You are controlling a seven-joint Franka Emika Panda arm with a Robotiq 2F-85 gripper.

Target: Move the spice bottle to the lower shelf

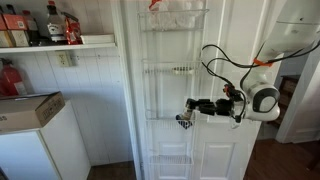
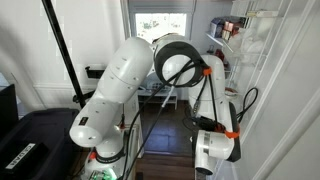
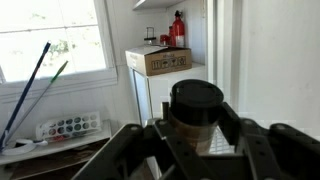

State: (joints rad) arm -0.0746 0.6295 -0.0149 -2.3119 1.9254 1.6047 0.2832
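The gripper will next move outward, turning toward the door, and release the bottle onto the wire of the lower shelf, because that shelf is outward of the gripper.
In the wrist view the spice bottle point(image 3: 195, 105), with a black cap and an amber body, stands upright between my gripper's point(image 3: 196, 130) two black fingers, which are shut on it. In an exterior view my gripper point(image 1: 186, 114) reaches in from the right to the tall white wire rack on the door. It holds the bottle point(image 1: 183, 121) at the front right of the lower shelf point(image 1: 160, 118), the third tier from the top. I cannot tell whether the bottle rests on the wire. In the exterior view from behind the arm point(image 2: 215, 100), the gripper and the bottle are hidden.
The second tier point(image 1: 165, 70) holds one small thing, and a fourth tier point(image 1: 170, 160) hangs below. A small white fridge point(image 1: 35, 145) with a cardboard box point(image 1: 28, 110) on it stands to the left, under a wall shelf with bottles point(image 1: 60, 25). A window point(image 2: 160, 25) is behind the arm.
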